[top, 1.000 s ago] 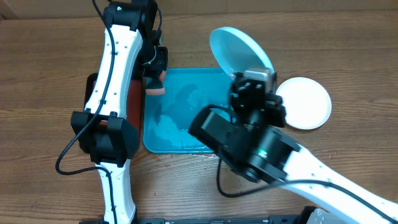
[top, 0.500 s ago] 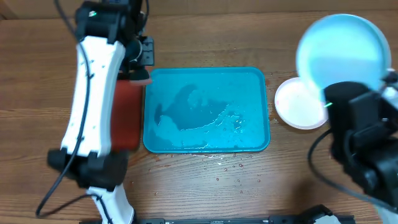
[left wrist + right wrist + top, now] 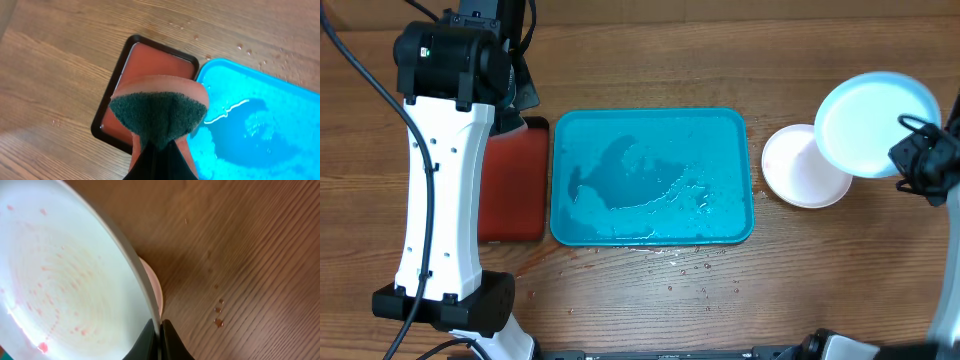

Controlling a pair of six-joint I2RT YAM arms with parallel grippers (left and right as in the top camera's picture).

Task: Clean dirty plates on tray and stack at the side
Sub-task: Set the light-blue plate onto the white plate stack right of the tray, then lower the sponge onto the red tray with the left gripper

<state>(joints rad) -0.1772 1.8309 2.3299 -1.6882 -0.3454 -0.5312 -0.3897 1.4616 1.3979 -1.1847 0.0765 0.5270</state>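
Next, my right gripper lowers the cyan-rimmed plate toward the cyan tray (image 3: pixel 720 130) onto the white-rimmed plate (image 3: pixel 795 175), because it's still raised and off-center.
The cyan-blue tray (image 3: pixel 720 130) lies mid-table, wet, with no plates on it; it also shows in the left wrist view (image 3: pixel 260 125). My right gripper (image 3: pixel 910 158) is shut on the rim of the cyan-rimmed plate (image 3: pixel 870 120), held above the white-rimmed plate (image 3: pixel 795 175) on the table at the right. In the right wrist view the held plate (image 3: pixel 60 280) carries faint red specks and my jaws (image 3: pixel 159 330) pinch its edge. My left gripper (image 3: pixel 160 155) is shut on an orange sponge with a green scouring face (image 3: pixel 157 112), above the red tray. The lime-green plate is out of view.
A small red tray with a dark rim (image 3: pixel 515 185) lies left of the cyan tray; it also shows in the left wrist view (image 3: pixel 150 55). Water drops dot the wood in front of the cyan tray (image 3: pixel 690 265). The left arm (image 3: pixel 440 170) stands over the table's left side.
My right gripper has carried the cyan plate from over the tray to the right, now above the white plate. My left gripper has moved the sponge off the tray towards the red tray.
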